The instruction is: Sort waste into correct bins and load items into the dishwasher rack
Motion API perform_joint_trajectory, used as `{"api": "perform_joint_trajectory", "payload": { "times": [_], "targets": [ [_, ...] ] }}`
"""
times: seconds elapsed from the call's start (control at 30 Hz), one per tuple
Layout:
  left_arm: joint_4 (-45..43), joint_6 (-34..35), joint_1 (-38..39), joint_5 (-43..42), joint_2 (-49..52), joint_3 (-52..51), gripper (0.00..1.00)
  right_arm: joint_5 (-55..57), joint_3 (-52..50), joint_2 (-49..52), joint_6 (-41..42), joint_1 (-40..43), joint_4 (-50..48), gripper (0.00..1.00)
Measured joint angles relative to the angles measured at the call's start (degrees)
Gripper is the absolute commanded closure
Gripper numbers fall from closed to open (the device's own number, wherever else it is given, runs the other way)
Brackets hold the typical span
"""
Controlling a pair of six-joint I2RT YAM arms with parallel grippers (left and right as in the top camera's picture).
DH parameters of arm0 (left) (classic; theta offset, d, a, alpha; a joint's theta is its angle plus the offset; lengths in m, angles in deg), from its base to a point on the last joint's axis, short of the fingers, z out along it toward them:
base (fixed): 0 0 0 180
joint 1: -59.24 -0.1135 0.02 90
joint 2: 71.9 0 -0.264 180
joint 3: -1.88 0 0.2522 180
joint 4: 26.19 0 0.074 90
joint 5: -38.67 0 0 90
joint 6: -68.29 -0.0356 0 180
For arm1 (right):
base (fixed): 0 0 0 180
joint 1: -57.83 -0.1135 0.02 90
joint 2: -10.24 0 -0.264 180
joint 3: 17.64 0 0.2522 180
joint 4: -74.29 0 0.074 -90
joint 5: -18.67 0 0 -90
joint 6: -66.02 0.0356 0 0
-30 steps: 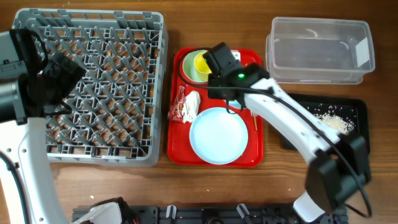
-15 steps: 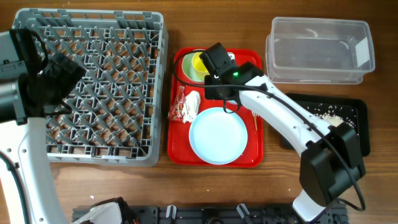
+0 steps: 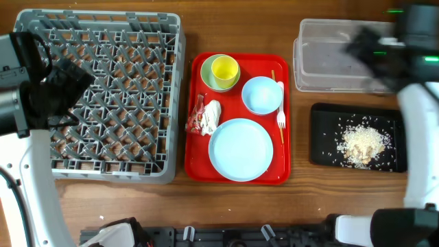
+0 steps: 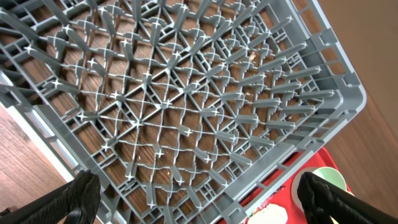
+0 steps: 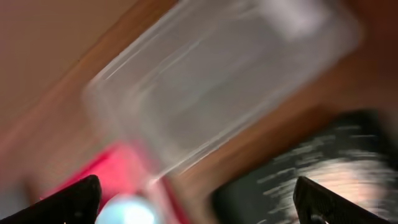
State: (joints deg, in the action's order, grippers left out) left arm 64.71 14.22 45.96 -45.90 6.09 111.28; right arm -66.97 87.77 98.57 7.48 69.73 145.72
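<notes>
The small light blue bowl's fork-side rim (image 3: pixel 280 99) is below my left gripper and to its right in the overhead view, so I will move across and down onto it.
The grey dishwasher rack (image 3: pixel 103 96) fills the left and holds nothing. My left gripper (image 4: pixel 202 202) hangs open above the rack (image 4: pixel 186 93). On the red serving tray (image 3: pixel 195 161) sit a pale green bowl (image 3: pixel 209 74) with a yellow cup (image 3: pixel 225 68) in it, a small light blue bowl (image 3: pixel 262 95), a round plate (image 3: pixel 241 149), a white fork (image 3: pixel 280 115), chopsticks (image 3: pixel 275 86), a red-and-white wrapper (image 3: pixel 197 118) and a tissue (image 3: pixel 212 115). Rice scraps (image 3: pixel 361 145) lie in the black tray (image 3: pixel 322 137). My right gripper (image 5: pixel 199 205) is open and empty, blurred, over the clear tub (image 3: pixel 343 58).
The right arm (image 3: pixel 411 55) is a blur across the top right corner. The left arm (image 3: pixel 31 96) covers the rack's left edge. Bare wood shows between the tub and the black tray (image 5: pixel 311 155), and along the table's front edge.
My right arm has swung from over the bowls on the red tray to the far right above the clear tub, and its jaws have opened. The small light blue bowl now shows. The left arm is unmoved.
</notes>
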Motion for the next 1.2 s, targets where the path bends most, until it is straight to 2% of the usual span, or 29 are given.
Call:
{"api": "perform_joint_trajectory", "payload": {
  "times": [0.07,0.2,0.43,0.53,0.67,0.87,1.0,1.03,1.1,1.2],
  "targets": [
    [-2.3,0.0,0.0,-0.1,0.0,0.0,0.0,0.8,0.0,0.1,0.0,4.9,0.2,0.0],
    [-5.5,0.0,0.0,-2.2,0.0,0.0,0.0,0.7,0.0,0.1,0.0,5.0,0.2,0.0],
    [-4.6,-0.5,1.9,-23.1,0.0,0.0,0.0,0.6,0.0,0.1,0.0,4.8,0.2,0.0],
    [-6.7,-2.9,7.8,-30.2,0.4,0.0,0.0,0.6,0.0,0.1,0.0,4.8,0.2,0.0],
    [-10.7,-5.0,22.2,-35.0,2.8,0.0,0.02,0.6,0.0,0.1,0.0,4.8,0.2,0.0],
    [-17.4,-6.7,42.4,-31.6,11.3,0.0,0.12,0.6,0.0,0.1,0.0,4.8,0.2,0.0],
    [-17.8,-10.4,49.7,-24.9,20.4,1.8,0.18,0.6,0.0,0.1,0.0,4.8,0.2,0.0],
    [-18.3,-12.1,50.9,-23.1,22.9,2.4,0.18,0.6,0.0,0.1,0.0,4.8,0.2,0.0],
    [-21.9,-16.5,53.2,-17.8,27.3,3.0,0.11,0.6,0.0,0.1,0.0,4.8,0.2,0.0],
    [-27.4,-20.5,56.5,-10.5,31.2,3.3,0.07,0.6,0.0,0.1,0.0,4.8,0.2,0.0]
  ]
}}
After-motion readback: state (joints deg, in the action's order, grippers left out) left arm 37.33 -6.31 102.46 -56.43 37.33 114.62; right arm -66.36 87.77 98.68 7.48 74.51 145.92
